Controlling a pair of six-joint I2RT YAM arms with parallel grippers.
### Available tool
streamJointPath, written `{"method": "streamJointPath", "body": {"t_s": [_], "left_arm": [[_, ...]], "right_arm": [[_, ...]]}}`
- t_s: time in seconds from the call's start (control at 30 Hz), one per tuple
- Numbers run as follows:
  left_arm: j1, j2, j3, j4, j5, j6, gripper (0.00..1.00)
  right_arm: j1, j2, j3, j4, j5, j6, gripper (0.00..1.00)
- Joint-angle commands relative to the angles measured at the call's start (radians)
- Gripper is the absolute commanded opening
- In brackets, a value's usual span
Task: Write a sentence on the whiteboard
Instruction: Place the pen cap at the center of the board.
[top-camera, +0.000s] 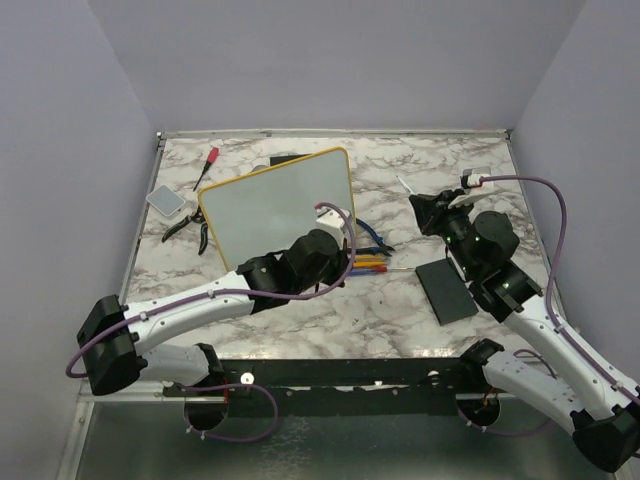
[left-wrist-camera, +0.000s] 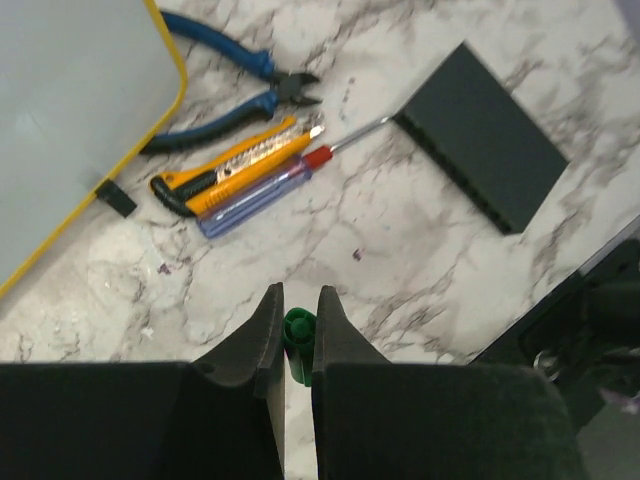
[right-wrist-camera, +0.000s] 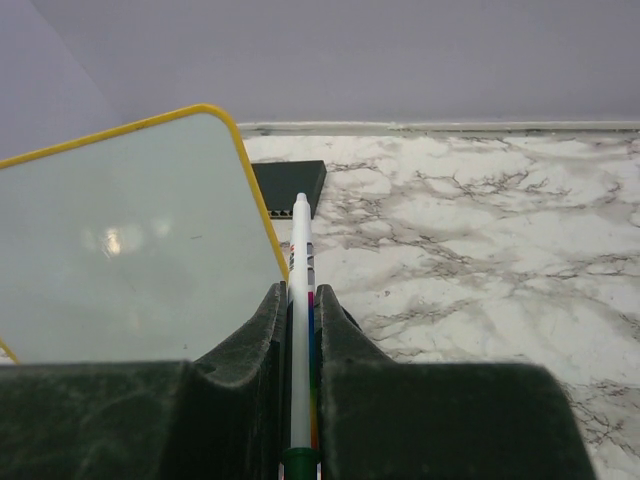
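The left gripper will next move down and slightly back to the bare tabletop near the screwdriver's handle (left-wrist-camera: 226, 316) and release the green cap (left-wrist-camera: 297, 335), because that spot is clear.
The whiteboard (top-camera: 275, 205) with its yellow frame stands tilted at the middle left of the table, and its face (right-wrist-camera: 130, 240) is blank; no sentence shows on it. My left gripper (top-camera: 338, 262) hovers by the board's near right corner (left-wrist-camera: 70, 120). In the left wrist view that gripper (left-wrist-camera: 298, 300) is shut on a green cap (left-wrist-camera: 297, 335). My right gripper (top-camera: 425, 210) is off to the right of the board. In the right wrist view that gripper (right-wrist-camera: 302, 292) is shut on a white marker (right-wrist-camera: 301, 250), which points toward the board's right edge.
Blue pliers (left-wrist-camera: 230, 100), a yellow utility knife (left-wrist-camera: 235, 165) and a screwdriver (left-wrist-camera: 270, 185) lie just right of the board. A black pad (top-camera: 447, 290) lies near my right arm, another (right-wrist-camera: 290, 185) behind the board. A red screwdriver (top-camera: 207, 165), grey block (top-camera: 166, 198) and black pliers (top-camera: 190, 228) lie at left.
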Motion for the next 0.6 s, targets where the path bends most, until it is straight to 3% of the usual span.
{"method": "streamJointPath", "body": {"t_s": [0.0,0.17,0.57], "left_arm": [[-0.032,0.074,-0.036,-0.123,0.055,0.081,0.0],[-0.052,0.188,-0.036,-0.167,0.121,0.098,0.0],[-0.076,0.404,0.022,-0.172,0.065,0.148,0.0]], "right_arm": [[-0.005,-0.014,0.023,-0.043,0.05,-0.001,0.01],[-0.004,-0.04,0.002,-0.042,0.068,0.0,0.01],[-0.005,-0.035,-0.029,-0.044,0.07,0.033,0.01]]}}
